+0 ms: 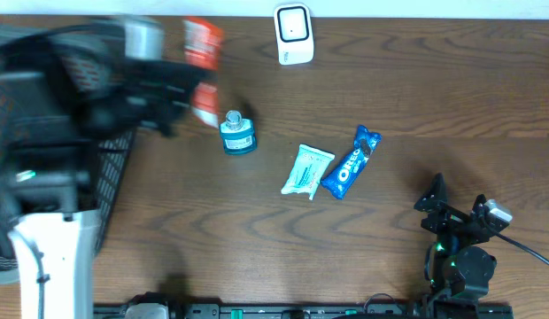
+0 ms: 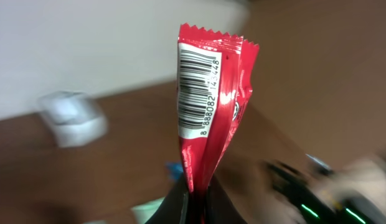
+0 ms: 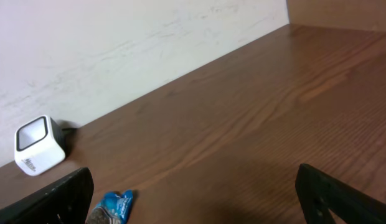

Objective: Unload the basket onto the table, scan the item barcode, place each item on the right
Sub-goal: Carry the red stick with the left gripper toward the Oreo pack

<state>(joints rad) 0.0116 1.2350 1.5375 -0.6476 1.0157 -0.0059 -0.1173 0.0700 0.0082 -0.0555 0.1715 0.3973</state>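
I should swing my left gripper down and to its right in the overhead view, to release on the clear tabletop (image 1: 368, 181) beside the Oreo packet.
A red snack packet (image 2: 208, 106) stands upright in the left wrist view, its white barcode label facing the camera. My left gripper (image 2: 194, 205) is shut on the packet's lower end. Seen from overhead, that arm is blurred at the upper left, holding the red packet (image 1: 202, 53) above the table, left of the white scanner (image 1: 293, 34). The scanner (image 2: 71, 117) shows blurred behind the packet, to its left. My right gripper (image 1: 456, 208) rests open at the lower right, nothing between its fingers (image 3: 62, 199).
On the table lie a blue bottle (image 1: 237, 135), a white and teal wipes pack (image 1: 306, 170) and a blue Oreo packet (image 1: 352, 162). A grey basket (image 1: 115, 168) stands at the left edge. The right wrist view shows the scanner (image 3: 37, 146) against the wall.
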